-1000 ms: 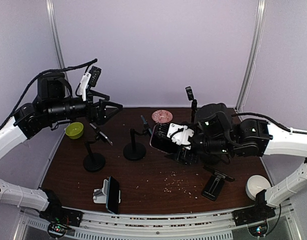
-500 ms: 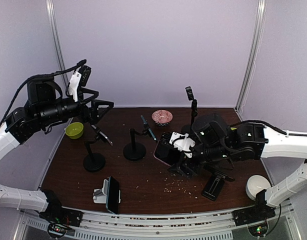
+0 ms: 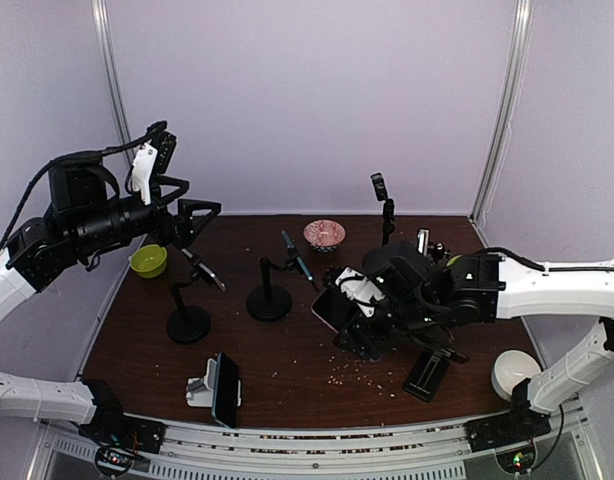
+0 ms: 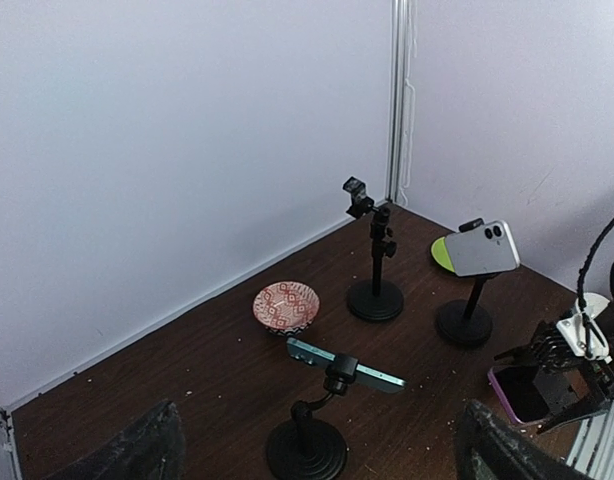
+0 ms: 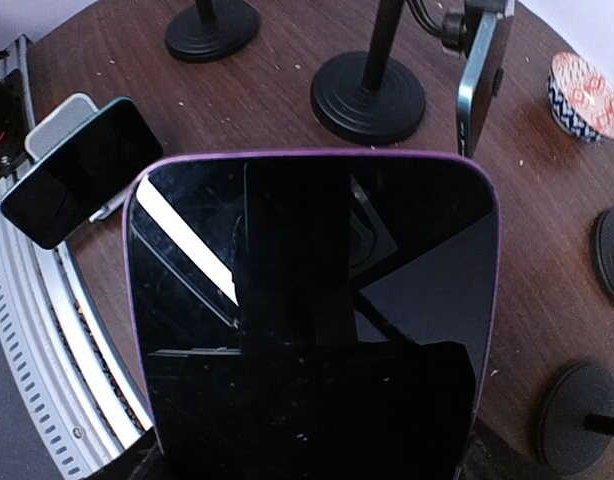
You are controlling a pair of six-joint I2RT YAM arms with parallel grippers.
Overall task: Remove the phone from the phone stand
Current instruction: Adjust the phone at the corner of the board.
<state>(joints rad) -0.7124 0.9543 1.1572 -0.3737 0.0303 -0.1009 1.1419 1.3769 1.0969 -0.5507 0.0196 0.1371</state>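
Observation:
The phone goes down flat onto the open tabletop below, between the white stand and flat black stand, next, as my right gripper tilts downward and releases it.
My right gripper [image 3: 352, 312] is shut on a phone in a purple case [image 3: 329, 310] and holds it low over the middle of the table, screen tilted up. In the right wrist view this phone [image 5: 307, 320] fills the frame and hides my fingers. It also shows in the left wrist view [image 4: 522, 392]. An empty flat black phone stand [image 3: 427, 372] lies to the right of it, apart from the phone. My left gripper [image 3: 192, 215] is open and empty, high above the table's far left.
A teal phone [image 3: 297, 262] sits clamped on a black round-base stand [image 3: 269, 300]. Another black stand [image 3: 187, 322] is to its left. A white stand with a dark phone [image 3: 219, 388] is near the front. A silver phone on a stand [image 4: 484, 248], a tall stand [image 3: 385, 205], a green bowl [image 3: 148, 260], a red patterned bowl [image 3: 324, 233].
My right gripper has come down and a little toward the front with the purple phone. My left arm has drawn back to the left.

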